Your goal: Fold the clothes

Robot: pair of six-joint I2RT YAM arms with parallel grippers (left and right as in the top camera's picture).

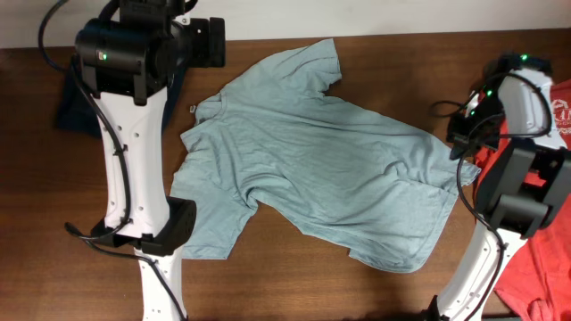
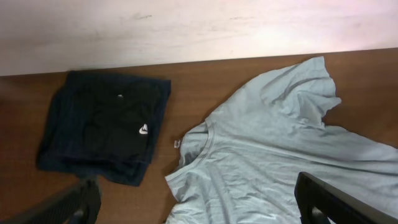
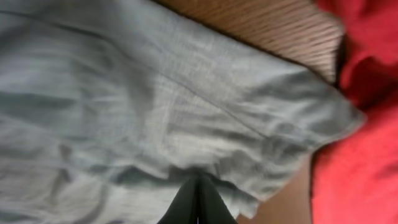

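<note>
I will next move my right gripper outward onto the bare wood along the T-shirt's far edge [image 1: 434, 122] [image 3: 252, 26] and release the fold, since that wood lies outward of it.
The pale blue-grey T-shirt [image 1: 312, 160] lies spread face up and slanted across the wooden table, collar at the upper left, hem at the lower right. My right gripper [image 3: 198, 186] is shut on a fold of the blue-grey T-shirt [image 3: 155, 106] at its right edge, which in the overhead view is by the right arm [image 1: 455, 147]. My left gripper [image 2: 199, 205] is open and empty, held above the collar [image 2: 186, 146]. A red T-shirt [image 1: 544, 250] with white print lies at the right under the right arm; it also shows in the right wrist view [image 3: 367, 155].
A folded dark navy garment [image 1: 76, 107] lies at the back left, also seen in the left wrist view [image 2: 106, 127]. The left arm stretches past the shirt's left sleeve. A pale wall [image 2: 186, 25] borders the table's back edge.
</note>
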